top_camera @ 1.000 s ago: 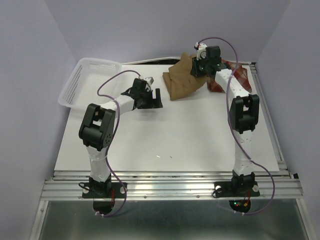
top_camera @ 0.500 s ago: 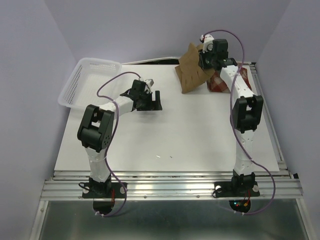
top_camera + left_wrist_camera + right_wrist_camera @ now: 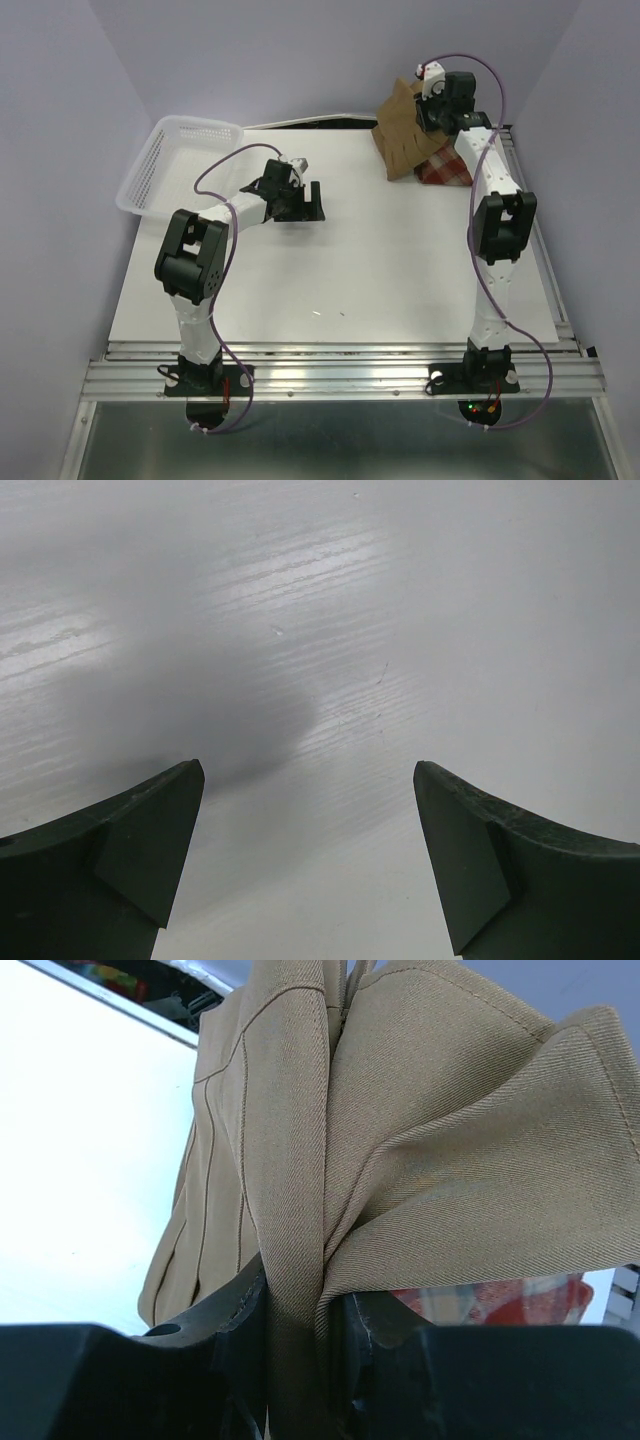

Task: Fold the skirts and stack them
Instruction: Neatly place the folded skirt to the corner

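Observation:
The right gripper shifts to the right in the top view next, then lowers over the plaid skirt [image 3: 447,169] to release, because the tan-brown skirt [image 3: 404,135] hangs past the plaid skirt's edge.
My right gripper [image 3: 428,118] is shut on the tan-brown skirt [image 3: 404,135] and holds it lifted at the table's far right, so it hangs above the red-and-cream plaid skirt [image 3: 447,169]. In the right wrist view the tan-brown skirt [image 3: 420,1160] is bunched between my jaws and a strip of the plaid skirt [image 3: 490,1298] shows below it. My left gripper [image 3: 308,203] is open and empty, low over the bare white table left of centre. In the left wrist view the left gripper [image 3: 308,855] has only table between its fingers.
A white mesh basket [image 3: 176,162] stands at the table's far left corner, partly over the edge. The white table top [image 3: 340,280] ends at metal rails on the right and near sides. Purple walls close in on the sides and the back.
My right gripper has lifted the tan-brown skirt off the table and carried it right and back, to above the plaid skirt. The left arm has barely moved.

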### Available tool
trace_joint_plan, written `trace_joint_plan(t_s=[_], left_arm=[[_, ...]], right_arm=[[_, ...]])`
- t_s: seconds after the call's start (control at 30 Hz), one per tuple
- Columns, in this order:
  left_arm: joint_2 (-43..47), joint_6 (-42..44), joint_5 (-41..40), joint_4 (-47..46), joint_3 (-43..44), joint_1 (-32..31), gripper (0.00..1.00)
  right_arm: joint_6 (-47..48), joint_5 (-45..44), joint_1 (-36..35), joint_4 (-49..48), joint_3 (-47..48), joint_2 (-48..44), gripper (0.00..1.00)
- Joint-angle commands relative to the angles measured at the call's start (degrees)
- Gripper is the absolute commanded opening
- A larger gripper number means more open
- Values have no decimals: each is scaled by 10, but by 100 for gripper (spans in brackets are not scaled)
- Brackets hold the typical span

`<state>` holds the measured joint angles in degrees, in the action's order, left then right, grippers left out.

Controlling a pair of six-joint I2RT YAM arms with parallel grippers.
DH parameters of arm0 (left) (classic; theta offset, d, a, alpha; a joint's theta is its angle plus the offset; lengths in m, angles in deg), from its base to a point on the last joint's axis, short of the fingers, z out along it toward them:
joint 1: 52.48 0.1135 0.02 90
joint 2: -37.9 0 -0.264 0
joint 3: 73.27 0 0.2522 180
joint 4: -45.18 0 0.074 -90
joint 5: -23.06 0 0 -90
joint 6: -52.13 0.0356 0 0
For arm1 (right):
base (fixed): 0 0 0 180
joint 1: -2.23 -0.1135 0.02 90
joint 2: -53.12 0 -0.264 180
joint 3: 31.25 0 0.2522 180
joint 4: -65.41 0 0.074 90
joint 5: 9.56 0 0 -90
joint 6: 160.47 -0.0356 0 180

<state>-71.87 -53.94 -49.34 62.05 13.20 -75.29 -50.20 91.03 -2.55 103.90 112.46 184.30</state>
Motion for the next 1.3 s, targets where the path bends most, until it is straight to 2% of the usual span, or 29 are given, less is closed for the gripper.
trace_joint_plan(t_s=[0.0,0.33,0.73,0.93,1.13,1.27], left_arm=[[35,6,9,-7,-5,-1,98],[28,7,11,-7,2,-1,98],[7,7,22,10,31,-1,98],[10,15,17,19,38,0,98],[3,16,17,20,43,0,98],[3,14,20,22,41,0,98]], right_arm=[[31,20,9,-54,72,-33,1],[6,31,38,-72,125,-25,1],[-15,65,95,-87,1,-29,1],[-17,33,125,-95,-11,5,1],[-6,0,143,-128,-89,-3,1],[-11,-1,153,-143,-100,14,1]])
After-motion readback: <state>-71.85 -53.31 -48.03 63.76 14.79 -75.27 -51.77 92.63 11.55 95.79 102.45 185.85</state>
